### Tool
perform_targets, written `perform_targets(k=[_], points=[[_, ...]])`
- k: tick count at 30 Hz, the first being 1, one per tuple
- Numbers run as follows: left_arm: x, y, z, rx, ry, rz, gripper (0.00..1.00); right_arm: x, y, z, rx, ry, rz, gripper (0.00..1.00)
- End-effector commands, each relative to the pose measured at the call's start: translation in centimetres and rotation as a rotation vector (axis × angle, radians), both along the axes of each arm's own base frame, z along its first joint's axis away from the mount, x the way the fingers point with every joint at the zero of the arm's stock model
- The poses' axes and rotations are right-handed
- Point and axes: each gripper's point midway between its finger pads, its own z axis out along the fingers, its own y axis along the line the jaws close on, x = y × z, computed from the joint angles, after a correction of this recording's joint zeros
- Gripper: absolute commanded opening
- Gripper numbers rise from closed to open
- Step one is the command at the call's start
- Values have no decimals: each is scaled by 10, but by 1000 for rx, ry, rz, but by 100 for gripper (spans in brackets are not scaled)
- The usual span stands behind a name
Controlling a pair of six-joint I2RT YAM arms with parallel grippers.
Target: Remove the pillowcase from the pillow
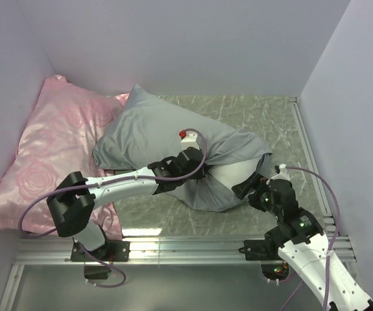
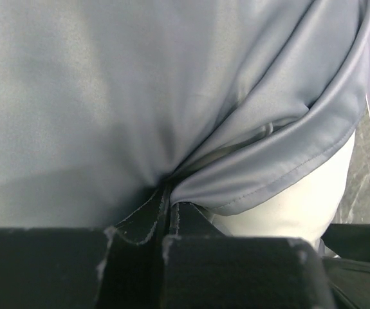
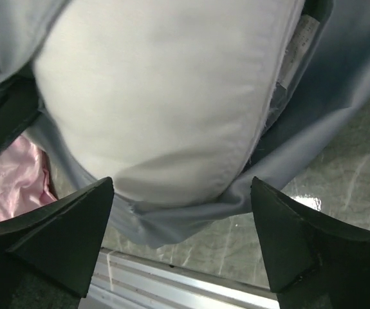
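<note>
My right gripper moves down and slightly outward onto the pillow's bare end next, fingers open, since that white end lies just below and outward of it.
The grey pillowcase lies across the middle of the table, bunched at its near right end. The white pillow sticks out of that open end. My left gripper is shut on a fold of the pillowcase just behind its hem; the pillow shows below the hem on the right, and the left gripper has its jaws pressed together on the cloth. My right gripper is open. In the right wrist view its gripper faces the pillow's bare end, with the pillowcase hem hanging between its fingers.
A shiny pink rose-patterned pillow lies at the left against the wall, and shows in the right wrist view. A metal rail runs along the near table edge. Walls close the back and sides. Marble tabletop shows at the right.
</note>
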Motion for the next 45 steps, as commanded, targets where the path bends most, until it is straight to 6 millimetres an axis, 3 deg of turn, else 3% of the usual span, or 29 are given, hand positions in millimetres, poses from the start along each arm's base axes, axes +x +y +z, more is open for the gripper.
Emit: perform_targets(k=[1,3,9,14,17,20,26,28,32,33,36,37,38,39,40,41,42,43,44,45], points=[[14,16,-7,82,-12,11,1,13,4,10,43,-93,-18,95],[6,14,-9,76,10,-22,1,22,-2,12,44,-178,-53,100],[-14,14,-15,78,46,-69,1,32,-4,22,86,-286,-88,100],[-33,12,-15,81,57,-99,1,36,1,3,66,-231,-73,100],[-38,9,-10,80,46,-106,1,35,13,-9,96,-186,-29,100],[-37,6,-5,79,39,-108,1,32,12,-21,90,-151,-36,100],[-37,-4,-7,97,40,-134,1,34,11,-15,97,-165,-50,100],[-40,-8,-5,93,36,-149,1,34,16,-27,96,-128,-28,97],[-50,-17,-1,101,20,-195,5,39,25,-28,112,-138,2,89],[-52,-20,2,96,14,-211,7,37,30,-26,123,-135,30,71],[-57,-26,7,107,-6,-232,13,41,34,7,131,-190,56,0],[-58,-26,9,109,-9,-234,16,42,33,21,122,-216,59,0],[-60,-28,12,111,-19,-242,19,42,32,52,127,-254,58,0],[-62,-29,19,100,-34,-248,23,42,29,69,124,-281,51,0],[-64,-30,24,90,-47,-254,30,43,22,87,109,-314,24,0],[-68,-32,28,85,-64,-266,35,40,16,122,115,-365,3,0],[-70,-34,43,50,-95,-273,41,38,10,141,116,-399,-17,0],[-73,-35,49,33,-112,-283,53,39,1,158,98,-430,-54,0],[-76,-35,52,26,-134,-301,58,33,-5,191,108,-475,-70,0],[-82,-39,71,-28,-170,-315,63,38,-7,199,88,-465,-84,0]])
